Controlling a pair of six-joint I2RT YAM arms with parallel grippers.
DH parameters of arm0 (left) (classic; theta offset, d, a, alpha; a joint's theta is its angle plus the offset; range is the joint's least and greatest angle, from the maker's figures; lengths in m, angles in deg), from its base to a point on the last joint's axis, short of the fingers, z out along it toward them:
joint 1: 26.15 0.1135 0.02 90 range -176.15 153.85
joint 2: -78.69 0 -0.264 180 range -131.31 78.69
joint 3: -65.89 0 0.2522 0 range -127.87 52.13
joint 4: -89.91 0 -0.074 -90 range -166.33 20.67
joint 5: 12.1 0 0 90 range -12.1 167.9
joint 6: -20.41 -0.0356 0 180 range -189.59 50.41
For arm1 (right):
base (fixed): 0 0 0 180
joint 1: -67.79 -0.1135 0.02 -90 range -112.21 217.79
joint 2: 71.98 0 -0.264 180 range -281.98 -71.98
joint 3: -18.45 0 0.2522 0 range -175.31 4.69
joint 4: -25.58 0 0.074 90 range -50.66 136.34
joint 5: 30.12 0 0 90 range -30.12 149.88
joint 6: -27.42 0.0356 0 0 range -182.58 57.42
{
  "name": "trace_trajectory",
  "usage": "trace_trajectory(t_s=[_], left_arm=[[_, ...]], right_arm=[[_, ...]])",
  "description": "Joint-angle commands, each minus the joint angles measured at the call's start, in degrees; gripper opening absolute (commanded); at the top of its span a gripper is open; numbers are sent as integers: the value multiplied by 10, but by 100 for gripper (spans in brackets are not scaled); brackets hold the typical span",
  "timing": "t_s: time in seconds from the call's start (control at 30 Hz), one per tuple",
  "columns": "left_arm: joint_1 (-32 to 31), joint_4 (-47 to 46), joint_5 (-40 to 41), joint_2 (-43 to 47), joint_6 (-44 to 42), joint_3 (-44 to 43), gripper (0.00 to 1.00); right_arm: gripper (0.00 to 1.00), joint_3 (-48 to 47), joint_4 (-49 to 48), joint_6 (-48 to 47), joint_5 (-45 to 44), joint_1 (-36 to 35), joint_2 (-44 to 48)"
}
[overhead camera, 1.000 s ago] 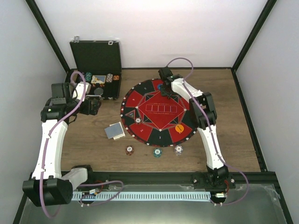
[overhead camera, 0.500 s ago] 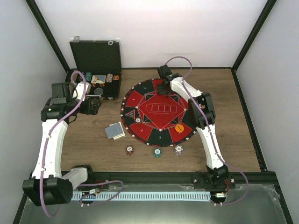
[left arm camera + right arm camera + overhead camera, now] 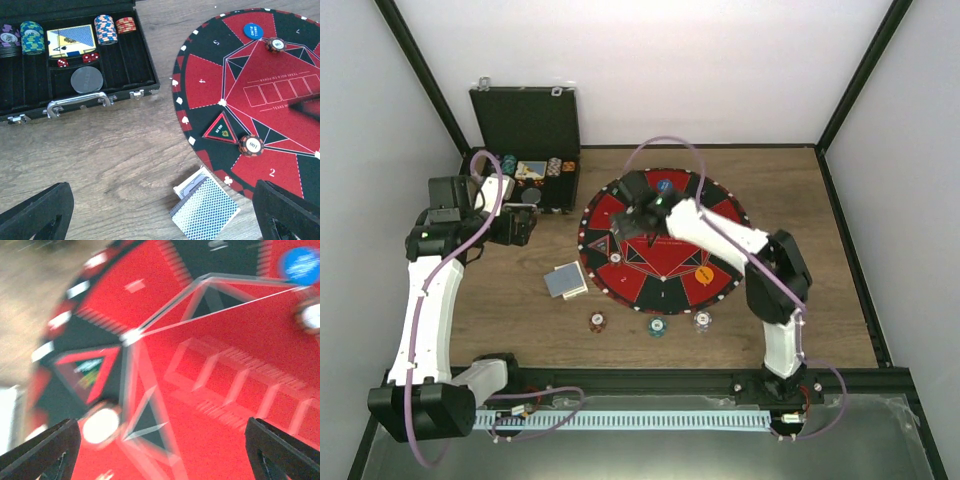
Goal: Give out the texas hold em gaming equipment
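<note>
The robot's right gripper will next move back and down onto the deck-side chip [image 3: 597, 321] in front of the mat [image 3: 663, 262], because the chip is below the gripper and back from it.
A deck of blue-backed cards [image 3: 565, 281] [image 3: 205, 210] lies on the wood left of the round red-and-black mat [image 3: 663, 262]. The mat carries a blue disc [image 3: 665, 185] [image 3: 253, 31] [image 3: 301, 264], an orange disc [image 3: 703, 274], a striped chip [image 3: 274, 44] beside the blue disc, and another chip [image 3: 251, 145] [image 3: 100, 424] by the small triangle. Three chips [image 3: 657, 327] lie in front of the mat. My right gripper [image 3: 632, 222] [image 3: 162, 455] hovers open over the mat's left half, holding nothing. My left gripper [image 3: 523, 226] [image 3: 160, 220] hangs open above bare wood near the deck.
The open black case [image 3: 525, 150] [image 3: 75, 65] stands at the back left with chip stacks, a card box, red dice and a dark disc inside. Dark frame posts and white walls bound the table. The right wrist view is motion-blurred.
My right gripper opened wide and swung from the mat's far edge by the blue disc toward the mat's left side, leaving a chip there. The left arm has not moved.
</note>
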Motion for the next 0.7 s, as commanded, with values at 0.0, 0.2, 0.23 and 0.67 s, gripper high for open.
trace_trajectory(t_s=[0.0,0.2,0.23,0.67], left_arm=[[3,4,-14,12,-5,-14,100],[4,5,-17,17,-7,-11,100],[3,5,-16,18,-8,-11,100],[4,13,-15,20,-12,-21,100]], right_arm=[[93,108,-29,70,15,-120,80],[96,152,-36,125,37,-253,81],[97,149,-34,127,39,-273,70],[90,126,-26,117,41,-307,-23]])
